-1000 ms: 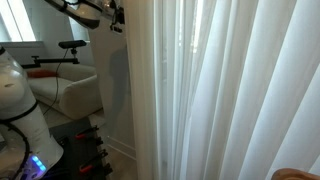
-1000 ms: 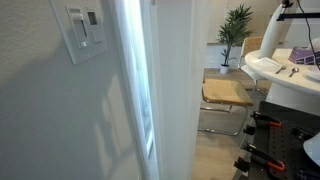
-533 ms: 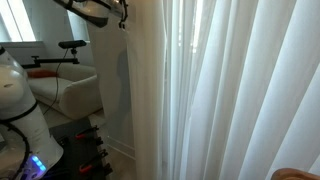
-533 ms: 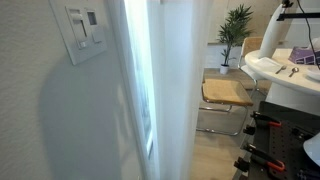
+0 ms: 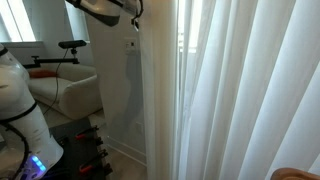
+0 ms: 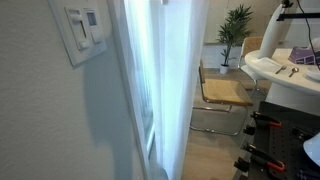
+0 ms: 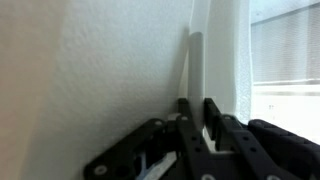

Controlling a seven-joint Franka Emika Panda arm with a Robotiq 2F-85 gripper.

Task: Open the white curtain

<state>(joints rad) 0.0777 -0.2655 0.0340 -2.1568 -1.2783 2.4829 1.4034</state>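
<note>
The gripper pulls the curtain's fold sideways across the window, away from the light switch, next and releases it beside the curtain's hanging pleats. These pleats lie to the side of the gripper, still covering the window.
The white curtain [image 5: 240, 90] hangs in vertical pleats across most of an exterior view, and in both exterior views its edge stands a little off the wall [image 6: 175, 80]. My gripper [image 5: 137, 17] is high up at the curtain's edge beside the wall. In the wrist view the gripper [image 7: 197, 112] is shut on a slim fold of the white curtain, which runs up from between the fingers. The curtain hangs to the right, in front of a bright window.
A plain white wall [image 5: 118, 100] is next to the curtain's edge, with a switch panel [image 6: 82, 28] on it. The robot's white base [image 5: 20, 100], an armchair [image 5: 75, 90], a chair [image 6: 225, 93] and a plant [image 6: 236, 25] stand in the room.
My gripper has moved sideways away from the wall with the curtain's slim fold in it. The curtain's edge has shifted with it, and more bare wall shows beside the curtain.
</note>
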